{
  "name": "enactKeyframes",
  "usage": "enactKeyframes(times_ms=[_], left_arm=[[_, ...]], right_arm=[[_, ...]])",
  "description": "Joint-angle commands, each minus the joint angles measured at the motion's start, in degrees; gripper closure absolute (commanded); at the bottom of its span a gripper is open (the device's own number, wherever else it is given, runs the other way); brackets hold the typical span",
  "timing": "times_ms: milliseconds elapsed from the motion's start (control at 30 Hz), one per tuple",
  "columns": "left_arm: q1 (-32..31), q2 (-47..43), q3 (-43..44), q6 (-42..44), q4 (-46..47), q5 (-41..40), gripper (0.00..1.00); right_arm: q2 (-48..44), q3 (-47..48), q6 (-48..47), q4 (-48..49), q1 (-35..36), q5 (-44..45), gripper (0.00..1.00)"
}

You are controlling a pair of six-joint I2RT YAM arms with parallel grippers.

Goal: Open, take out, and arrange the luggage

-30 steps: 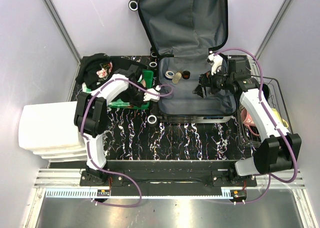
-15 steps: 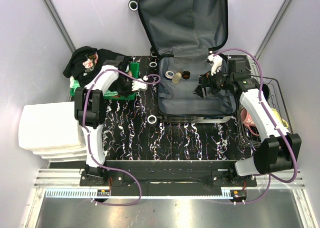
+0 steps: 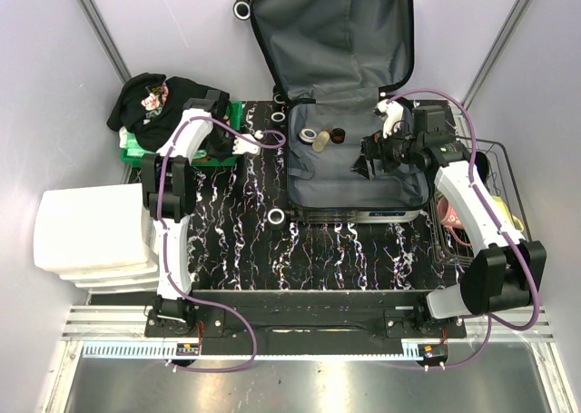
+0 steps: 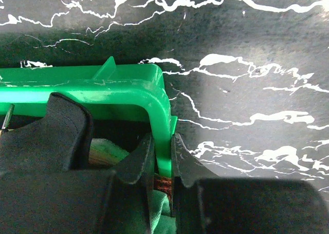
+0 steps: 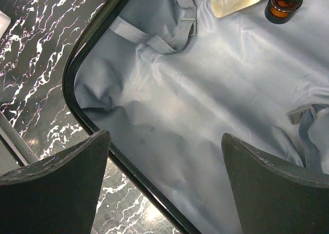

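Observation:
The green bin comes along next, dragged by its side before opening, as my left gripper shifts slightly away from my base and toward the luggage.
The luggage [image 3: 354,172] lies open at the back middle, its lid leaning up against the wall and its grey lining [image 5: 205,90] bare. A pale bottle [image 5: 234,0] and a brown jar [image 5: 284,1] lie inside near the hinge. My right gripper [image 3: 368,159] hovers open over the lining near the shell's edge [image 5: 164,141], with nothing between its fingers. My left gripper [image 3: 221,150] is shut on the wall of the green bin [image 4: 159,115], one finger inside and one outside. A black garment [image 3: 150,109] is heaped in the bin [image 3: 234,115].
A white drawer unit [image 3: 86,231] stands at the left edge. At the right stands a wire basket [image 3: 495,159] holding a pink item. The luggage's white wheels [image 3: 277,217] stick out toward the bin. Grey walls close in the back corners.
My left gripper has dragged the green bin with the black garment to the left and back, away from the luggage. The right arm has not moved.

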Motion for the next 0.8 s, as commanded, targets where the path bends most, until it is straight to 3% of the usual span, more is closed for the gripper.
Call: enactKeyframes(times_ms=[0,267,300,400,433,533,600,667,767], left_arm=[[0.5,1.21,3.47,13.09,9.83,-2.05,1.0],[0.94,2.87,1.88,21.54,21.51,-2.92,0.98],[0.76,3.23,2.67,21.02,22.22,-3.27,0.84],[0.85,3.5,6.71,16.9,23.02,-1.79,0.56],[0.85,2.88,7.68,15.58,23.37,-1.35,0.42],[0.41,-2.03,4.37,10.92,26.87,-0.55,0.24],[0.06,-7.12,1.12,8.37,26.97,0.67,0.2],[-0.9,-12.73,-1.35,5.48,26.89,1.81,0.05],[-2.84,-20.55,-6.19,-0.14,26.89,2.43,0.01]], right_arm=[[0.05,0.24,0.51,1.63,-0.25,0.09,0.0],[0.57,0.68,0.6,0.4,-0.25,0.27,0.0],[0.57,0.77,0.51,0.22,-0.25,0.27,0.0],[0.49,0.95,0.07,-0.04,-0.25,0.27,0.0],[0.4,0.95,-0.01,-0.04,-0.25,0.35,0.0],[0.22,1.03,-0.45,0.04,-0.25,-0.08,0.0],[0.4,1.04,-0.72,0.31,-0.25,-0.35,0.0],[0.57,0.95,-0.8,0.57,-0.25,-0.96,0.0],[0.92,0.86,-1.07,1.19,-0.25,-2.1,0.0]])
